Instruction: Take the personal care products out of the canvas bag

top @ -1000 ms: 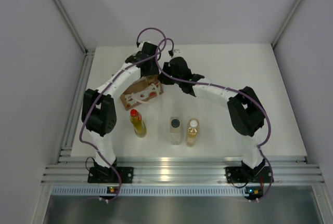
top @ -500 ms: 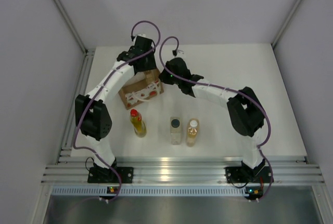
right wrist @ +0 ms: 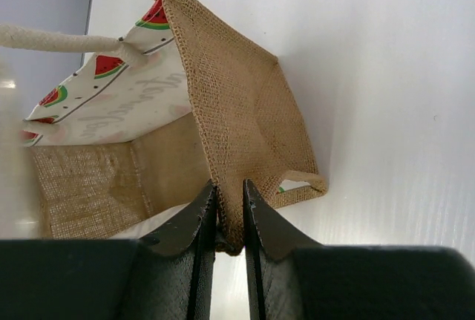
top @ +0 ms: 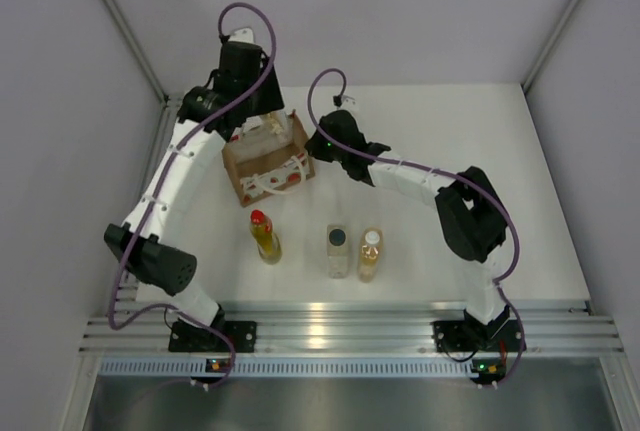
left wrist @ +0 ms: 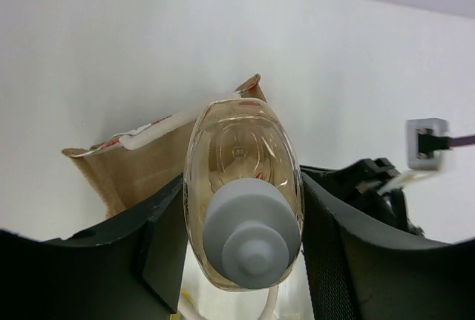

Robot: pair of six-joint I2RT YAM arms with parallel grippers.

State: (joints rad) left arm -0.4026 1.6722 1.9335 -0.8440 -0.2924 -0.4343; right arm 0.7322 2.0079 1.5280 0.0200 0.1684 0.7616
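Observation:
Bare table shows between the red-capped bottle and the squarish one. I will move my left gripper back and down to that gap and release the bottle.
My left gripper (top: 258,119) is shut on a white-capped bottle (left wrist: 243,201) of amber liquid and holds it above the canvas bag (top: 265,163); the bag's brown wall and white handle show below it in the left wrist view (left wrist: 145,165). My right gripper (right wrist: 230,220) is shut on the bag's burlap rim (right wrist: 237,127) at its right side (top: 315,146). Three bottles stand on the table in front: a red-capped one (top: 265,236), a squarish one with a dark cap (top: 338,251) and a white-capped one (top: 370,254).
The white table (top: 450,131) ends at a metal rail (top: 340,331) in front and grey walls at the back and sides. My right arm (left wrist: 371,186) lies just right of the bag.
My left arm has risen and drawn back to the left, lifting the white-capped bottle out of the bag. The bag has shifted a little. The right gripper has stayed on the rim.

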